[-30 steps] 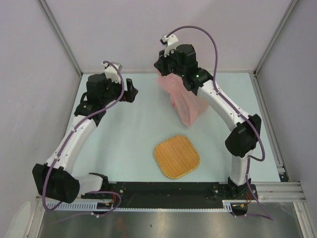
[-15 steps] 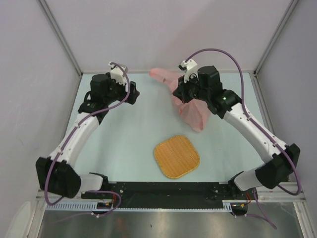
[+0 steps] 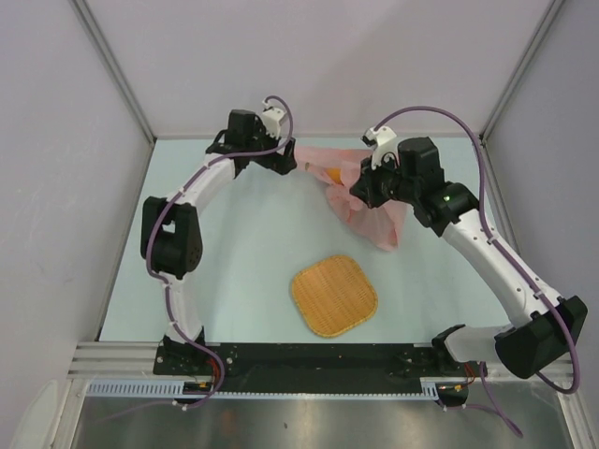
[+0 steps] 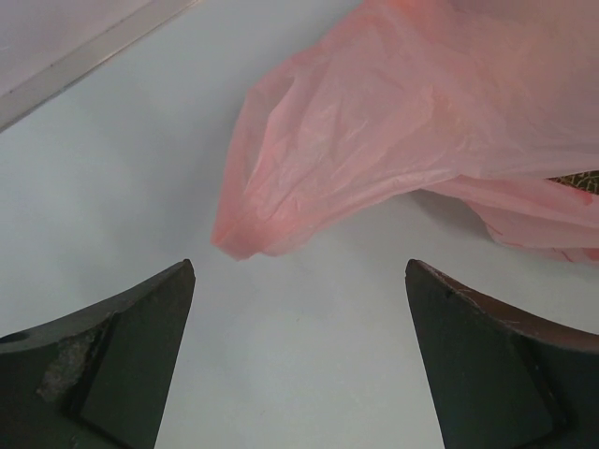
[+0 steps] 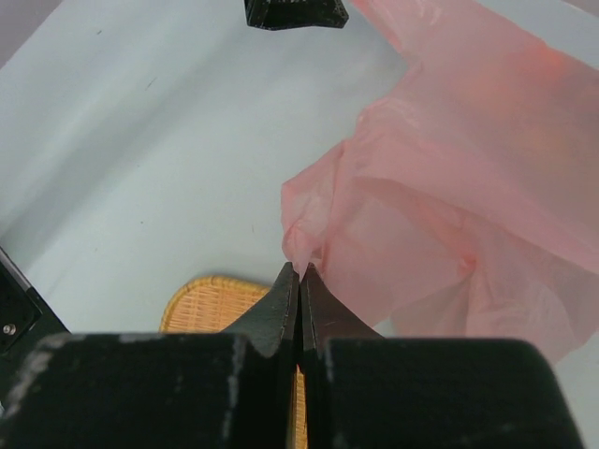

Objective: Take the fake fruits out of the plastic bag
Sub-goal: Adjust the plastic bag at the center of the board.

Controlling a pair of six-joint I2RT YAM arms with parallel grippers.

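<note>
Next, my left gripper lowers its open fingers outward around the tip of the bag's loose corner [image 4: 247,234].
The pink plastic bag [image 3: 374,217] lies crumpled at the back middle of the table, one flap spread to the left. An orange fruit [image 3: 333,174] shows through the flap; the other fruits are hidden. My right gripper [image 3: 359,190] is shut on a fold of the bag [image 5: 440,187], pinching it at the fingertips [image 5: 300,269]. My left gripper [image 3: 288,160] is open and empty at the bag's left end; in the left wrist view the gripper [image 4: 299,271] has the bag's corner [image 4: 245,238] just ahead of its wide jaws, not touching.
The square woven orange-tan mat [image 3: 334,296] lies in front of the bag, also in the right wrist view [image 5: 211,301]. White walls and metal frame posts close the back and sides. My left gripper's tip [image 5: 295,11] shows at the top of the right wrist view.
My left arm has swung from the back left across to the bag's left corner. My right arm has moved right and lower, still holding the bag, whose flap now spreads left.
</note>
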